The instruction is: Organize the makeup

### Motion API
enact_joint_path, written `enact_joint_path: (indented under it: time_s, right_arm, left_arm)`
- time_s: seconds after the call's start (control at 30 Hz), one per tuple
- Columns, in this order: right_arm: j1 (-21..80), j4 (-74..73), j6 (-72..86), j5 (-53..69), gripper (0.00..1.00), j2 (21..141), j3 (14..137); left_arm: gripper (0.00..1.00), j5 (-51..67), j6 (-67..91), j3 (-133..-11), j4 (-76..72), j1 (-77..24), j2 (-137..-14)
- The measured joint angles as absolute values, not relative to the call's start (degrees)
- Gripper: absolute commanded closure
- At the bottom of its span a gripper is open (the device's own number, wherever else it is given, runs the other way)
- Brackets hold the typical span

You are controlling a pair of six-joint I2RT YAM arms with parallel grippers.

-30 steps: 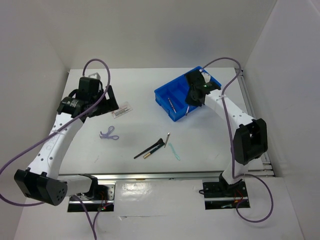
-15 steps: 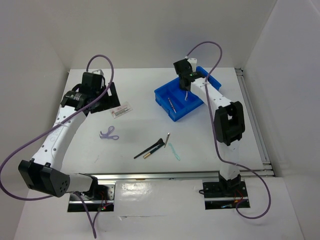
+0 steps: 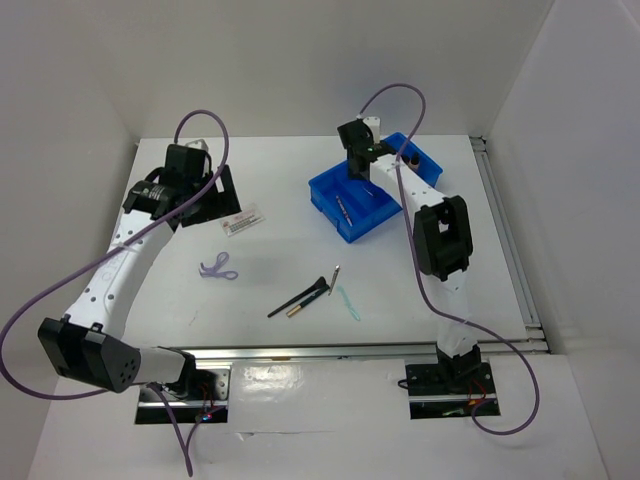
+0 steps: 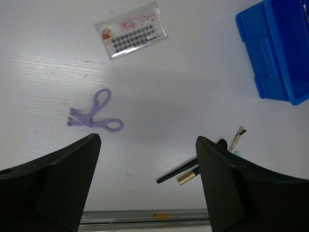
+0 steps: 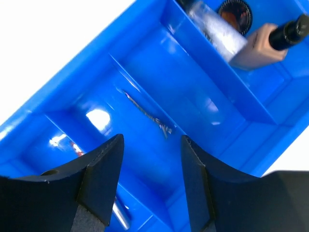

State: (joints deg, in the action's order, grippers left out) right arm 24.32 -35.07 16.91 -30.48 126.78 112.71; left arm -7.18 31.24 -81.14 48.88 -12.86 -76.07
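I should bring my right gripper back from over the blue tray and lower it onto the teal tool's middle, because that is below the gripper and back from it.
My right gripper is open and empty, hovering over the blue tray, which the top view also shows. In the tray lie a thin silver tool, a beige black-capped bottle, a clear tube, a black pot and a red pencil. My left gripper is open and empty, high above the table. Below it lie the lilac eyelash curler, the clear case of black false eyelashes, a black brush, a gold-ended pencil and a silver tool. The teal tool lies beside them.
The loose items lie in the table's front middle, near the metal rail at the near edge. White walls close in the back and both sides. The right arm's elbow hangs over the table just right of the tray.
My right gripper has moved from the tray's right side to its far left part. The thin silver tool it carried now lies in the tray. The left arm has barely moved.
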Motion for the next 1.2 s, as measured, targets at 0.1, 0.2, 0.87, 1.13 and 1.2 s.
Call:
enact_joint_path:
  time_s: [0.1,0.2,0.87,1.13,1.2]
  right_arm:
    - [24.47,-35.11,16.82,-30.46,0.42,127.00,114.19]
    - [24.73,-35.27,17.12,-30.17,0.49,126.28,114.39]
    - [46.15,-38.94,25.34,-7.64,0.45,83.83,61.25]
    - [50.87,-38.33,27.88,-2.63,0.43,86.30,54.63]
    - [50.87,-37.60,28.29,-2.57,0.43,87.85,54.63]
  left_arm:
    - [0.06,-7.18,31.24,-81.14,48.88,-12.86,-76.16]
    - [0.06,-7.18,31.24,-81.14,48.90,-12.86,-76.20]
    - [0.06,-8.82,30.22,-81.10,49.63,-12.86,-70.32]
    - [0.06,-8.38,30.41,-79.79,49.63,-12.86,-69.63]
    - [0.06,-8.21,30.41,-79.79,49.58,-12.86,-69.49]
